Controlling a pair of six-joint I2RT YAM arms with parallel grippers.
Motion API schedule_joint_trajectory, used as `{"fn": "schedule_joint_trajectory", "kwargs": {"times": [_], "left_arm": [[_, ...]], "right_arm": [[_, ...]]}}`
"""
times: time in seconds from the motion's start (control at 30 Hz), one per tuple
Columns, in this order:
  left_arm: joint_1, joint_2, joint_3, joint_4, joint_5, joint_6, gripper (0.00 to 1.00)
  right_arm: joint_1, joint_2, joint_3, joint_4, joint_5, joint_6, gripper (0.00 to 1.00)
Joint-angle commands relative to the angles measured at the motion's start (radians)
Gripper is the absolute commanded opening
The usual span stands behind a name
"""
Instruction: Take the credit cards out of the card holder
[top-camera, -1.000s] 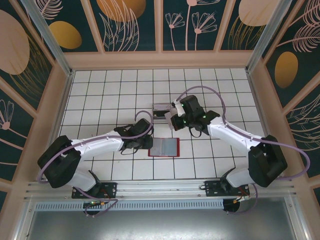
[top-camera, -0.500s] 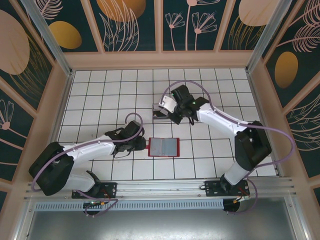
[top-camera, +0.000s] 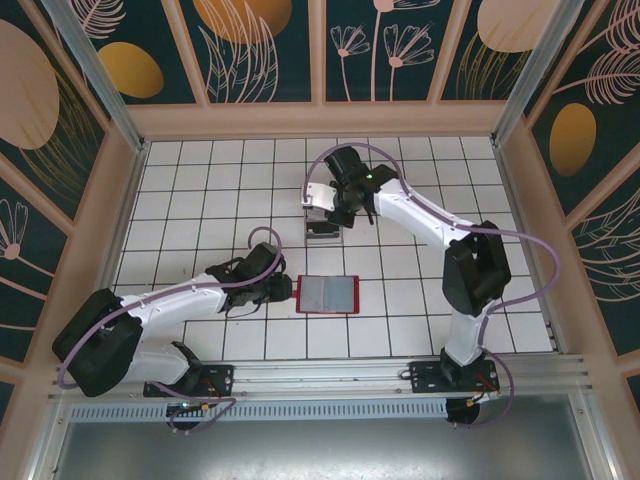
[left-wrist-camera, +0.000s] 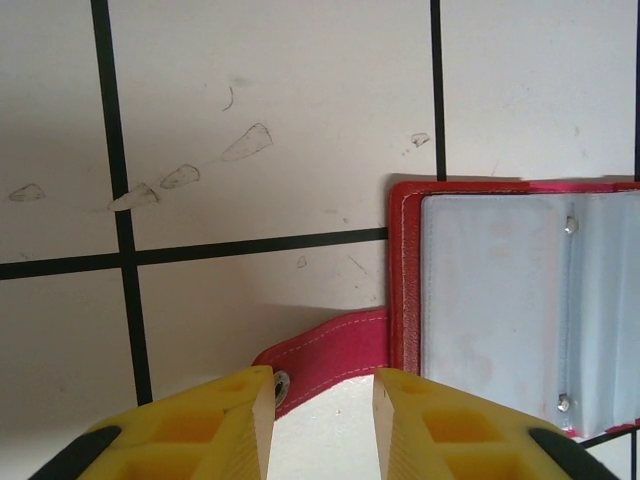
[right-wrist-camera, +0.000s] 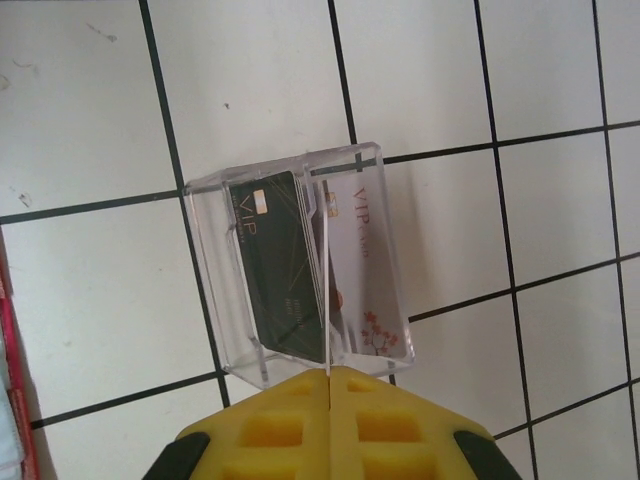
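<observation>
The white flowered card's side of the clear box lies below my right gripper and already holds cards, so my gripper will move down toward it next and release the thin card (right-wrist-camera: 328, 290).
The card holder (top-camera: 328, 294), a red wallet, lies open and flat on the tiles, showing its grey lining (left-wrist-camera: 490, 290). Its small red closing tab (left-wrist-camera: 335, 352) sticks out toward my left gripper (left-wrist-camera: 322, 420), which is open with the tab's snap end just ahead of the left fingertip. My right gripper (right-wrist-camera: 328, 378) is shut on a thin credit card (right-wrist-camera: 328, 290), seen edge-on, and hovers over the clear plastic box (right-wrist-camera: 205, 250). Inside the box a dark card (right-wrist-camera: 280, 270) and a white flowered card (right-wrist-camera: 365, 270) lie side by side. In the top view the right gripper (top-camera: 325, 203) is above the box (top-camera: 322, 226).
The white tiled table (top-camera: 200, 200) is walled by wooden frames and patterned panels on the back and sides. The left arm (top-camera: 170, 300) stretches low across the near left, and the right arm (top-camera: 430, 225) arches over the middle right.
The right arm swung away from the wallet to the back left and now hangs over the clear box. The left gripper slid slightly left and stays at the wallet's tab.
</observation>
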Motion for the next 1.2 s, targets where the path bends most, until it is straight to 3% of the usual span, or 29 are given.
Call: {"fn": "schedule_joint_trajectory", "kwargs": {"times": [0.0,0.77,0.83,0.97,1.17], "left_arm": [[0.005,-0.017,-0.014,0.007,0.009,-0.021,0.33],[0.005,-0.026,-0.030,-0.002,-0.004,-0.041,0.33],[0.005,-0.025,-0.031,-0.004,-0.002,-0.041,0.33],[0.005,-0.034,-0.037,-0.007,-0.006,-0.044,0.33],[0.005,-0.040,-0.043,-0.008,-0.009,-0.050,0.33]], "right_arm": [[-0.002,0.055,0.080,-0.077,-0.004,-0.068,0.00],[-0.020,0.303,0.289,-0.200,-0.004,-0.145,0.00],[-0.019,0.306,0.288,-0.185,0.005,-0.141,0.04],[-0.025,0.293,0.286,-0.112,0.020,-0.114,0.23],[-0.025,0.259,0.255,0.001,0.079,-0.111,0.28]]}}
